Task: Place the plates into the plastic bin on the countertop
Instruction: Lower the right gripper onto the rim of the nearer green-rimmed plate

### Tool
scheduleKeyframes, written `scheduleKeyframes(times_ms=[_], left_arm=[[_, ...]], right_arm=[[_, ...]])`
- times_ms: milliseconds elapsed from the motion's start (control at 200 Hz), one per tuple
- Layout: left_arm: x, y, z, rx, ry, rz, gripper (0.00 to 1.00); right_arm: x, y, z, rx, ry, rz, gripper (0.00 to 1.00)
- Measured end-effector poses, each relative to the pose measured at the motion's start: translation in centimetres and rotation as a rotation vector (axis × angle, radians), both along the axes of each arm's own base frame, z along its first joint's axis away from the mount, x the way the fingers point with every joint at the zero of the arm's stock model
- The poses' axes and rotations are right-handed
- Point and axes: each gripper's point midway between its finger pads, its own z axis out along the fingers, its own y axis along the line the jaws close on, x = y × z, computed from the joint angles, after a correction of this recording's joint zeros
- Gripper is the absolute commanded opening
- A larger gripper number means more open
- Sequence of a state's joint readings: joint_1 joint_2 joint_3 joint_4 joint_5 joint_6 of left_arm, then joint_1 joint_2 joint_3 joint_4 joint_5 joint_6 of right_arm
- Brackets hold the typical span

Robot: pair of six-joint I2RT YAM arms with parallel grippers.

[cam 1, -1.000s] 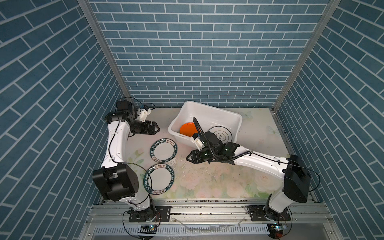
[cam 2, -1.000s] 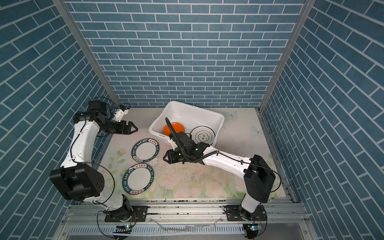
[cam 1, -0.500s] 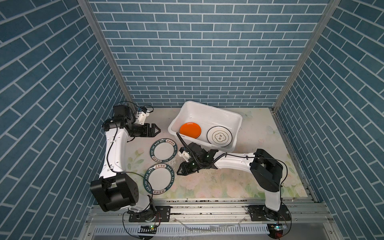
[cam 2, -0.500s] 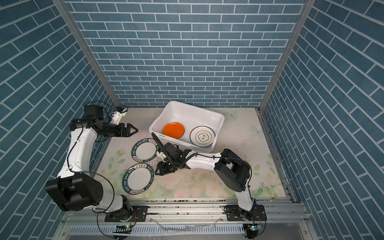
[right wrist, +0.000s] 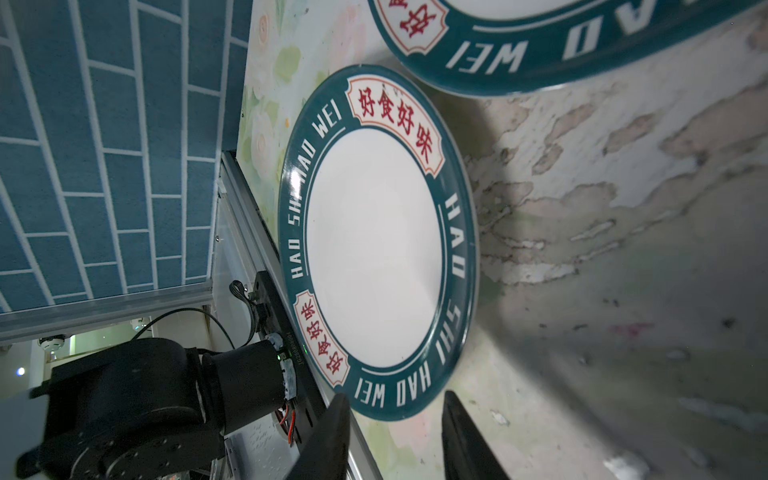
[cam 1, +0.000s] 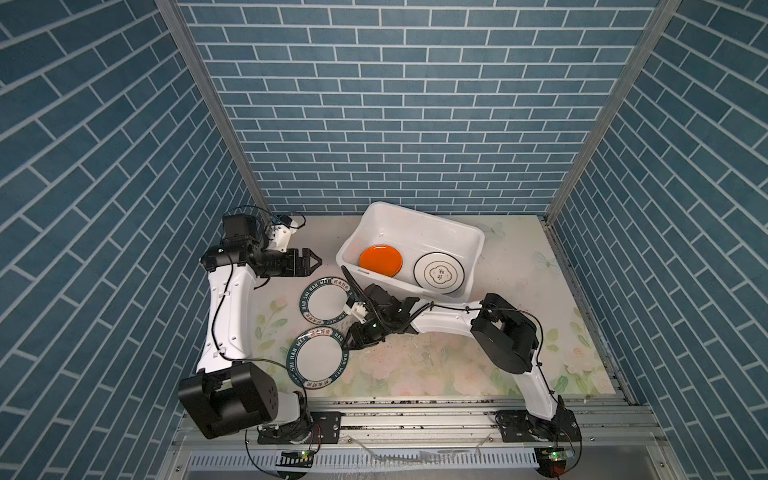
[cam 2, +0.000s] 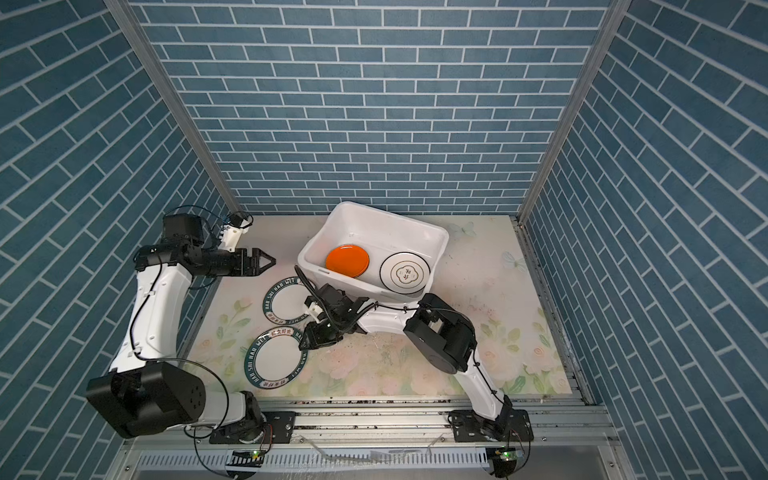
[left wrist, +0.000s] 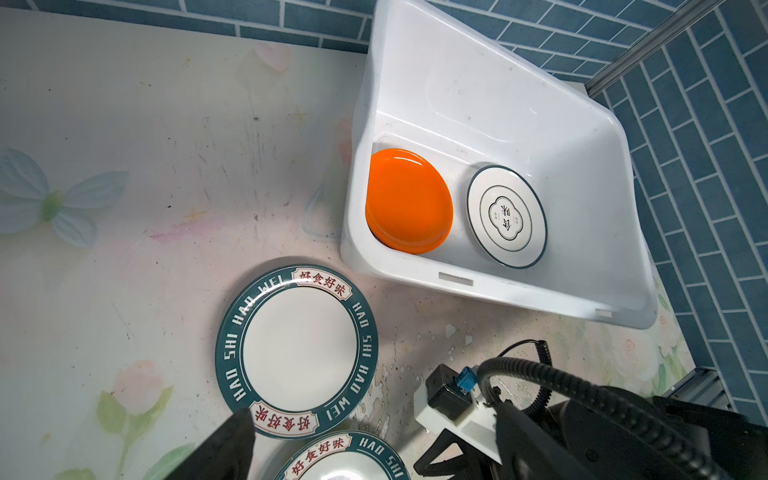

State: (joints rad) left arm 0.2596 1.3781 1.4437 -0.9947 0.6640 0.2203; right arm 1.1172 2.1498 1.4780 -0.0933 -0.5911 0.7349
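Note:
The near plate's rim (right wrist: 386,405) facing the bin has bare countertop beside it with room for a finger, so my right gripper needs to go down slightly outward onto that rim next.
Two plates with dark-green lettered rims lie flat on the countertop (cam 1: 419,365); one (cam 1: 326,300) is by the plastic bin's front corner, the other (cam 1: 318,358) nearer the front rail. My right gripper (cam 1: 348,341) is low at this nearer plate's right edge. In the right wrist view its fingers (right wrist: 332,432) stand apart, and the plate's rim (right wrist: 386,405) reaches into the gap untouched. The plastic bin (cam 1: 419,212) holds an orange plate (cam 1: 380,259) and a white plate with a dark motif (cam 1: 438,273). My left gripper (cam 1: 309,262) hovers open and empty left of the bin.
The grey metal rail (cam 1: 415,409) runs along the front edge, close to the nearer plate. Blue brick walls close in the left, back and right. My right arm (cam 1: 503,336) stretches across the middle of the countertop. Bare countertop lies to the right of the bin.
My right gripper has swept from the bin's front wall leftward and down to the nearer green-rimmed plate's edge. My left gripper has barely shifted and stays open.

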Motion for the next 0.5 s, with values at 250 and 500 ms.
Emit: scheduleKeyframes(times_ms=[250, 500], left_arm=[[-0.2, -0.1, 0.3, -0.002, -0.012, 0.002, 0.92], [-0.4, -0.1, -0.2, -0.008, 0.001, 0.006, 0.92]], right_arm=[[0.3, 0.0, -0.5, -0.026, -0.002, -0.008, 0.36], [1.4, 0.4, -2.5, -0.072, -0.016, -0.038, 0.36]])
